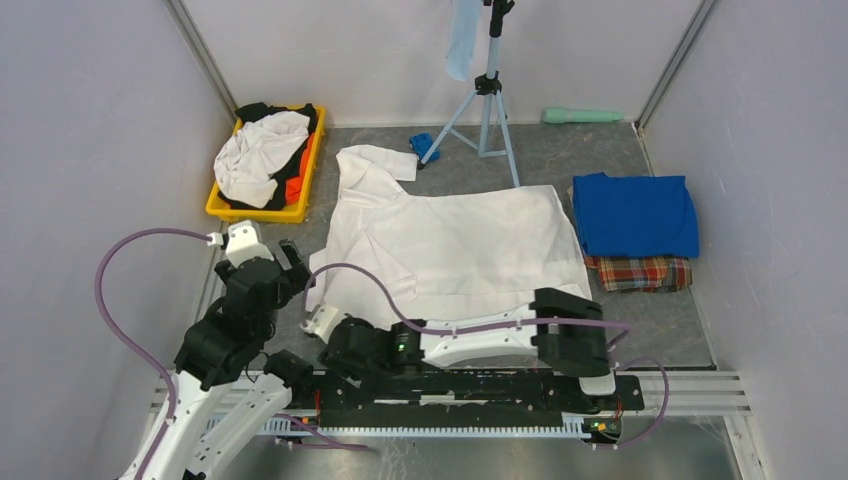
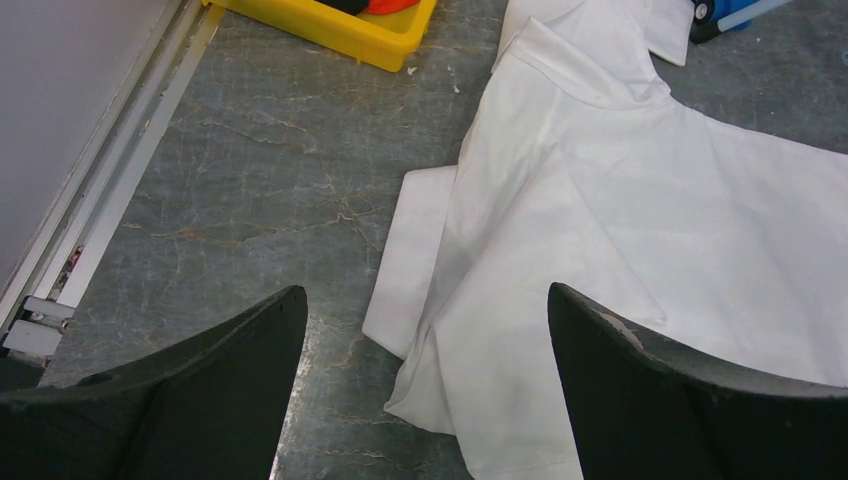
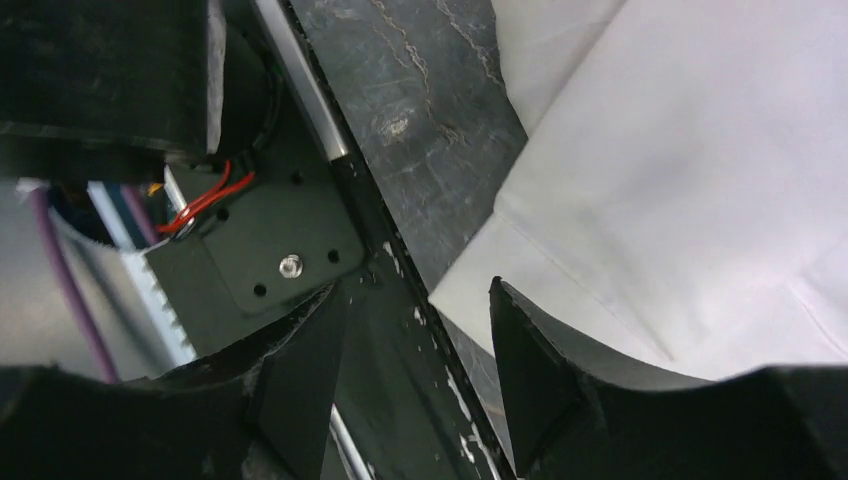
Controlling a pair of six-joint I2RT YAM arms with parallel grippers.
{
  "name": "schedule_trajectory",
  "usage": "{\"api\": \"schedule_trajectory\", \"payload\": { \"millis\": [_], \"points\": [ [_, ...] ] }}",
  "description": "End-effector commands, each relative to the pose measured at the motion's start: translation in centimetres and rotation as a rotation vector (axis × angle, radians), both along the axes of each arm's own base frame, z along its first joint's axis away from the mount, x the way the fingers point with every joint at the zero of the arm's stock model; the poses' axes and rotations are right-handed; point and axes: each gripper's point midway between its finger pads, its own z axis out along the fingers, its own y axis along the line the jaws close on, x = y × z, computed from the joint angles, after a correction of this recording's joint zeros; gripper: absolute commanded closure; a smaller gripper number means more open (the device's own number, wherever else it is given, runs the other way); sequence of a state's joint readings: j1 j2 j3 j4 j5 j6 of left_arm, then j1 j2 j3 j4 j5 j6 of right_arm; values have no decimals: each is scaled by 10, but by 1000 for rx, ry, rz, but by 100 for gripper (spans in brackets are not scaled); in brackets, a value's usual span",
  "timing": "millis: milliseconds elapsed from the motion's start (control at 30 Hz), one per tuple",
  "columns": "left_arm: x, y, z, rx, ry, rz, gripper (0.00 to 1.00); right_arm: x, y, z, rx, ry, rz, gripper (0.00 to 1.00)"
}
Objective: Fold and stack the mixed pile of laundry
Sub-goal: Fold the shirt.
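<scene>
The white shirt's near sleeve's hem corner (image 3: 450,298) is below the robot's right gripper, already between its open fingers, so the right gripper will next go straight down onto that corner and close.
A large white shirt (image 1: 460,240) lies spread flat in the middle of the table. A yellow tray (image 1: 255,211) at the back left holds more of the laundry pile: white (image 1: 258,155), black and orange pieces. At the right, a folded royal-blue T-shirt (image 1: 635,215) rests on a plaid cloth (image 1: 640,273). My left gripper (image 1: 300,268) hovers open beside the shirt's near-left edge; in the left wrist view the gripper (image 2: 428,290) frames the shirt (image 2: 620,200) and its folded sleeve. My right gripper (image 3: 420,288) is open and empty at the shirt's near hem corner (image 3: 680,180).
A tripod (image 1: 487,110) stands at the back with a pale-blue cloth (image 1: 462,35) hanging from it. A small blue object (image 1: 424,146) lies by its foot, and a green cylinder (image 1: 582,115) lies against the back wall. The arms' rail (image 1: 680,390) runs along the near edge.
</scene>
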State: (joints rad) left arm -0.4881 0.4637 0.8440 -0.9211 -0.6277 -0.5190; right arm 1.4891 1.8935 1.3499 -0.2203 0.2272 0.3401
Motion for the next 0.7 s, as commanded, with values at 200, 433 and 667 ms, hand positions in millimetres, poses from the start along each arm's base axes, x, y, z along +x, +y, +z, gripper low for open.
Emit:
{"api": "schedule_trajectory", "payload": {
  "millis": [200, 433, 667],
  "points": [
    [-4, 12, 11, 4, -50, 54, 4, 8, 5, -41, -135, -72, -160, 43],
    [-9, 21, 16, -2, -79, 91, 4, 9, -14, -76, -216, -88, -197, 45],
    [-10, 22, 17, -3, -84, 98, 4, 10, -39, -106, -303, -102, -229, 53]
  ]
}}
